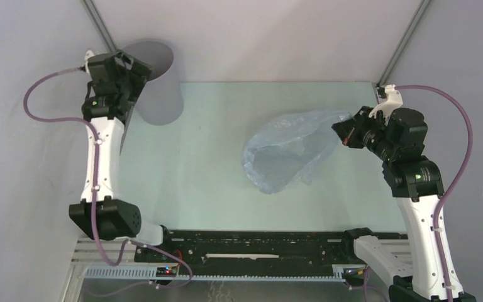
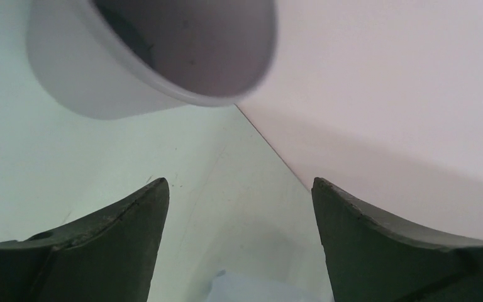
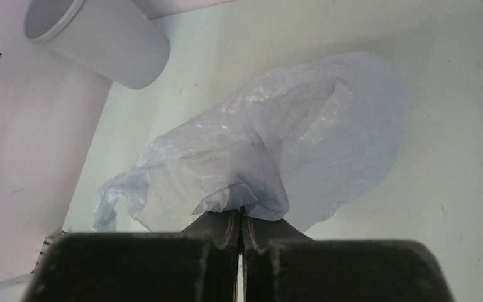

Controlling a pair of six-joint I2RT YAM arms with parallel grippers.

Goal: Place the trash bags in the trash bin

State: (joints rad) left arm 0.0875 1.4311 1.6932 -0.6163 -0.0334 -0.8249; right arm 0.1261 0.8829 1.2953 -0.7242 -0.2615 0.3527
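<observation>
My left gripper should go down onto the near edge of the bin's rim (image 2: 204, 99), with one open finger inside and one outside, because that edge is below it.
The pale blue-grey translucent trash bag (image 1: 286, 154) hangs crumpled and puffed up from my right gripper, over the right half of the green table. My right gripper (image 1: 343, 133) is shut on its right edge. The right wrist view shows the bag (image 3: 277, 138) spreading away from the pinched fingertips of that gripper (image 3: 240, 212). The grey round trash bin (image 1: 158, 88) stands at the far left corner, its mouth facing up. My left gripper (image 1: 137, 70) hovers at the bin's left side, open and holding nothing. In the left wrist view the bin (image 2: 94, 82) lies beyond the spread fingers of the left gripper (image 2: 239, 189).
White walls close in the table (image 1: 195, 176) at the back and on both sides. The bin sits close to the back wall. A small pale blue patch (image 2: 264, 290) shows at the bottom of the left wrist view. A black rail (image 1: 251, 248) runs along the near edge.
</observation>
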